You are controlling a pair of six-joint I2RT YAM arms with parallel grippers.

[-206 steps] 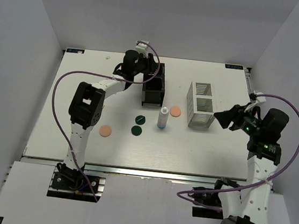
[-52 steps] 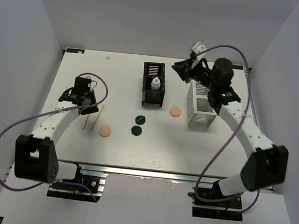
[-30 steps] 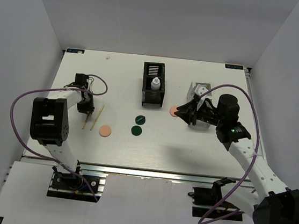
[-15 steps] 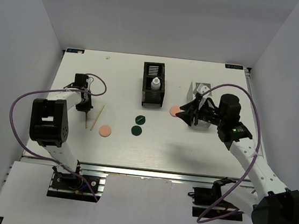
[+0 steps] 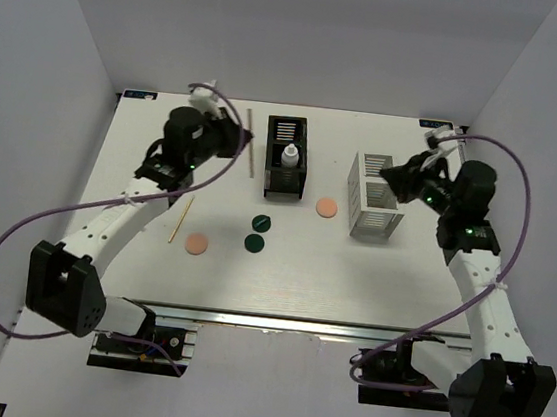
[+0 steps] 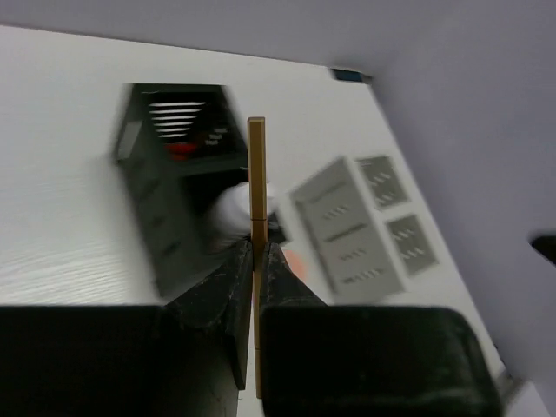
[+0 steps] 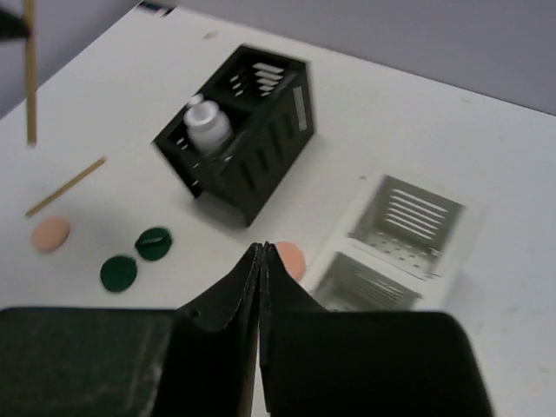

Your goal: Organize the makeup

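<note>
The white organizer's far section (image 5: 375, 166) stands empty. Next, my left gripper swings past the black organizer (image 5: 284, 179) and lowers over that section to release the stick.
My left gripper (image 5: 240, 142) (image 6: 257, 248) is shut on a tan stick (image 5: 248, 145) (image 6: 256, 169), held in the air just left of the black organizer (image 5: 284, 179) (image 6: 161, 187). A white bottle (image 5: 289, 155) (image 7: 207, 126) stands in that organizer. The other tan stick (image 5: 180, 219) (image 7: 65, 186) lies on the table at the left. Two peach puffs (image 5: 195, 243) (image 5: 327, 207) and two dark green discs (image 5: 262, 223) (image 5: 253, 242) lie loose in front. My right gripper (image 5: 395, 175) (image 7: 261, 248) hangs shut and empty above the right side of the white organizer (image 5: 374, 197) (image 7: 404, 230).
The two organizers stand side by side at mid-table with a gap between them, where one puff (image 7: 291, 257) lies. Grey walls close in the table on the left, back and right.
The left gripper has lifted one tan stick off the table and carried it up and right to the black organizer. The right gripper has shut and pulled back right, leaving the puff lying.
</note>
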